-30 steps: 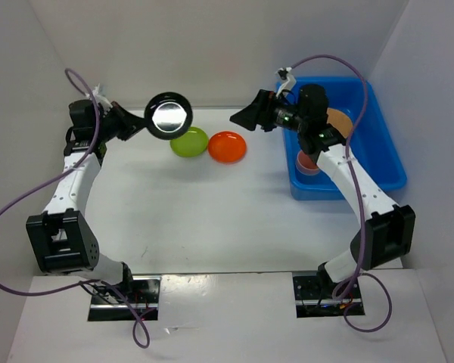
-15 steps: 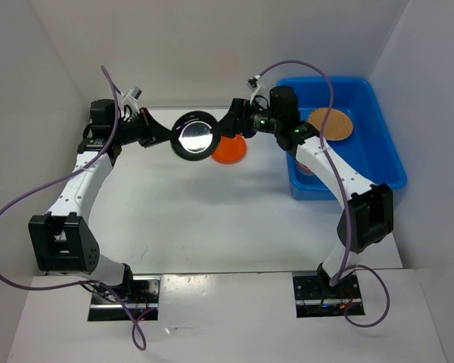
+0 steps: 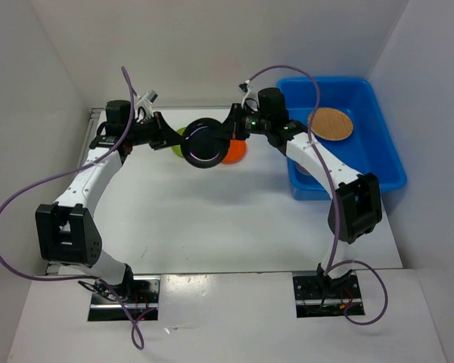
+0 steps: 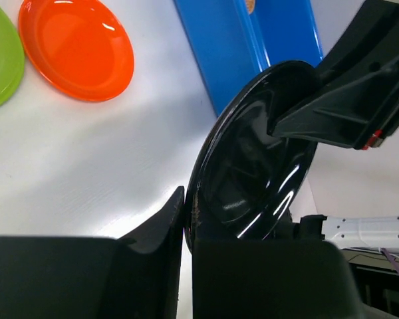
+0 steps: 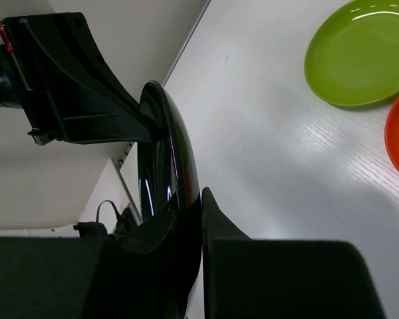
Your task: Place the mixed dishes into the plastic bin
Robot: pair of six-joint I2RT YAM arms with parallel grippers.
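The woven tray [image 3: 331, 123] lies below my right gripper and to its right in the top view, so the gripper will next carry the plate over, lower it and release.
A glossy black plate [image 3: 204, 142] hangs on edge above the table's far middle, held from both sides. My left gripper [image 3: 174, 141] is shut on its left rim, and in the left wrist view one fingertip [image 4: 179, 199] touches the plate [image 4: 253, 159], with a sliver of light lower down. From the right, my right gripper [image 3: 231, 133] is shut on the opposite rim, both fingers tight against the plate [image 5: 163, 153]. The blue plastic bin [image 3: 378, 151] stands at the far right. A tan woven tray [image 3: 331, 123] lies inside it.
A lime green plate [image 5: 362, 53] and an orange plate [image 3: 234, 153] lie on the table under and behind the held plate. White walls close in the left, back and right. Purple cables arc over both arms.
Both arms swung inward to the middle, the left carrying the black plate rightward. My right gripper, open before, has shut on the plate's rim.
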